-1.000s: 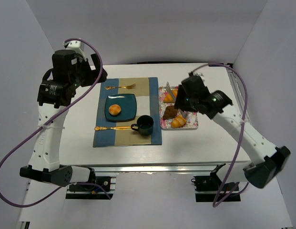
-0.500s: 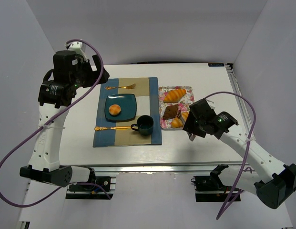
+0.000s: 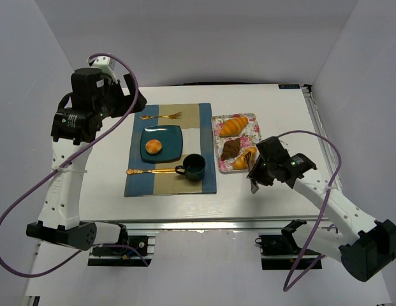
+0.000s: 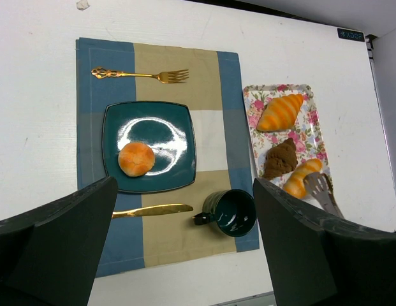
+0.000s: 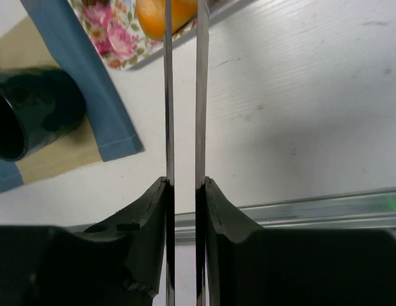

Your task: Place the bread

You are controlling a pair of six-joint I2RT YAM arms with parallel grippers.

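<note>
My right gripper lifts next, swings over and lowers to the plate's bun-free side (image 3: 171,141) to release. That side lies to its left in the top view.
A round bun (image 3: 155,146) lies on the dark teal plate (image 4: 172,127). The floral tray (image 3: 249,121) holds a striped croissant (image 4: 280,112), a chocolate bread (image 4: 280,159) and an orange croissant (image 4: 300,177). My right gripper (image 3: 254,175) is shut on metal tongs (image 5: 168,95). The tongs' two blades run close and parallel toward the orange croissant (image 5: 161,16), and their head (image 4: 322,191) sits at its right end. Whether the tongs pinch it is unclear. My left gripper (image 4: 185,255) hangs open high over the placemat, holding nothing.
A dark cup (image 3: 194,167) stands on the blue and tan placemat (image 3: 207,182) next to the tray. A gold fork (image 4: 140,74) lies behind the plate and a gold knife (image 4: 150,210) in front of it. The table's front rail (image 5: 312,207) lies some way in front of my right gripper.
My right arm has drawn back from over the tray to its near right corner, and its fingers have squeezed the tongs together. The left arm has stayed put.
</note>
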